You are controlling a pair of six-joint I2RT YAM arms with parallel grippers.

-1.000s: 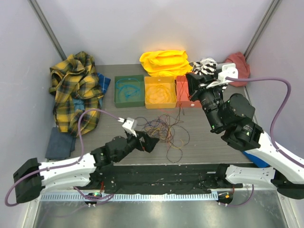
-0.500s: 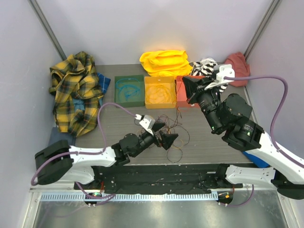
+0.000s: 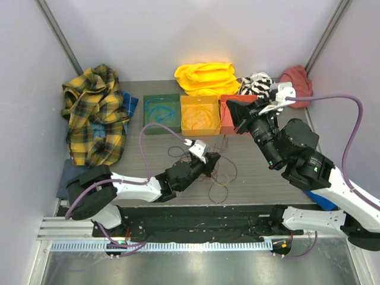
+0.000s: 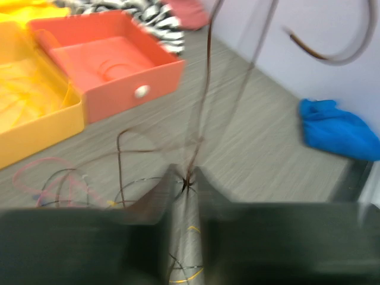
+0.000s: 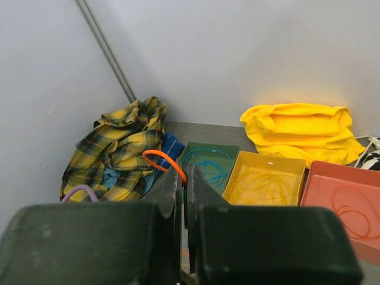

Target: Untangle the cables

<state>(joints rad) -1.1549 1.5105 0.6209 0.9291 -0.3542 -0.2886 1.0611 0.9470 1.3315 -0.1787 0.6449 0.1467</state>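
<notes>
The red tray (image 3: 225,121) (image 5: 347,205) lies ahead of my right gripper, lower and to the right, and already holds orange loops. My right gripper will lower outward and tip downward to release the orange cable into the tray.
The cables (image 3: 218,173) lie as a thin tangle of yellow, red and dark loops on the table in front of the trays. My left gripper (image 3: 211,160) is low over the tangle. In the left wrist view, my left gripper (image 4: 185,177) has its jaws drawn close round a dark brown strand (image 4: 202,113) that rises steeply; blur hides whether they pinch it. My right gripper (image 3: 236,116) hangs high over the red tray. In the right wrist view, my right gripper (image 5: 183,173) is shut on an orange cable (image 5: 159,155) that loops out to the left.
Green tray (image 3: 161,130) with a teal cable, yellow tray (image 3: 200,132) and red tray (image 3: 225,126) stand in a row at the back. A plaid shirt (image 3: 95,116) lies left, a yellow cloth (image 3: 205,77) and other clothes behind. A blue cloth (image 4: 335,127) lies right.
My left arm has swung right and forward into the tangle, and its jaws have narrowed from wide open. The right gripper has shifted slightly left and to the front, still holding its cable.
</notes>
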